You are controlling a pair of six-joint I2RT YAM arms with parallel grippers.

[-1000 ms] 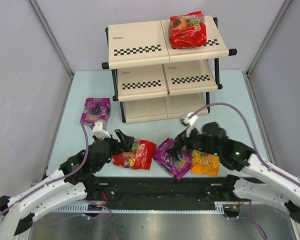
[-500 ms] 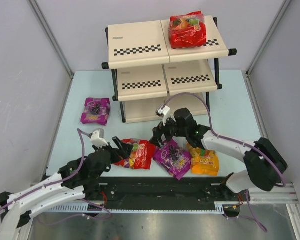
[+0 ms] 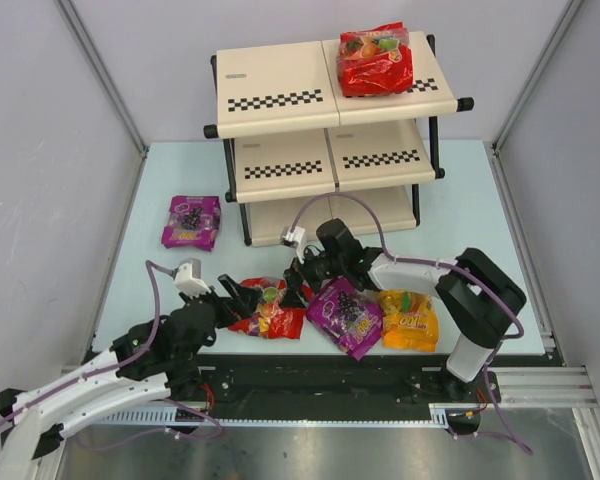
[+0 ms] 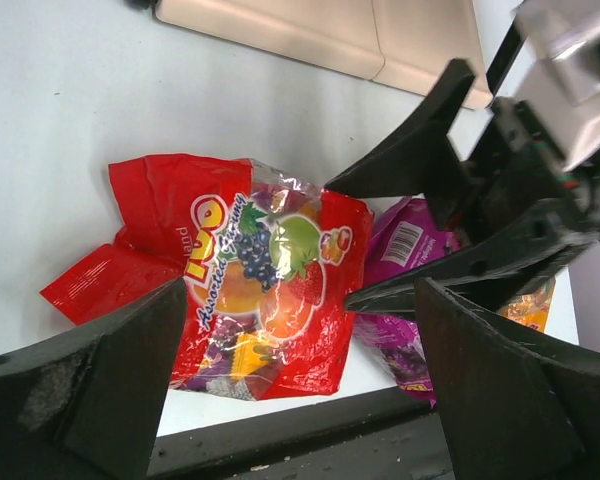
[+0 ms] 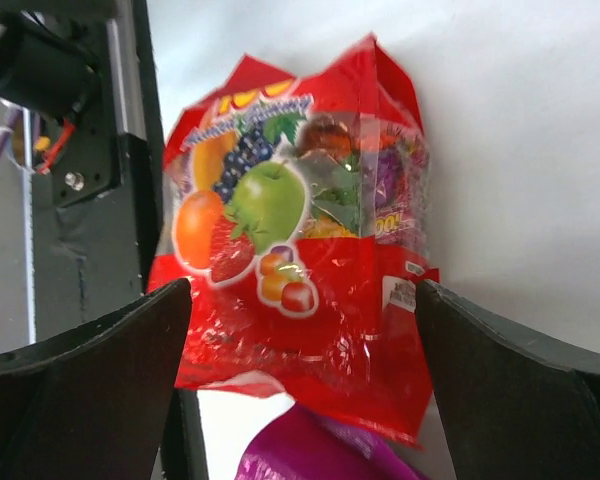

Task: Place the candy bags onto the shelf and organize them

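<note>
Next, my right gripper eases down onto the red candy bag's end [image 5: 332, 332] by the purple bag and closes, since that end lies below, between its open fingers.
A red candy bag [image 3: 272, 308] lies on the table near the front edge. It fills the left wrist view [image 4: 250, 280] and the right wrist view [image 5: 290, 260]. My left gripper [image 3: 242, 295] is open at its left side, jaws wide on either side of it [image 4: 300, 340]. My right gripper [image 3: 298, 284] is open at its right edge, jaws wide over it [image 5: 300, 340]. A purple bag [image 3: 345, 315] and an orange-yellow bag [image 3: 410, 320] lie to the right. Another purple bag [image 3: 191, 221] lies at the left. A second red bag [image 3: 375, 62] sits on the shelf's [image 3: 280, 95] top tier, right side.
The shelf's black frame legs [image 3: 246, 225] stand just behind the bags. The black rail [image 3: 320, 375] runs along the table's near edge. Grey walls close in both sides. The right gripper's fingers [image 4: 450, 150] show in the left wrist view, close to the left gripper.
My right arm has swung left, from over the purple and orange-yellow bags to the red bag's right edge. My left gripper has shifted slightly forward at the red bag. No bag has moved.
</note>
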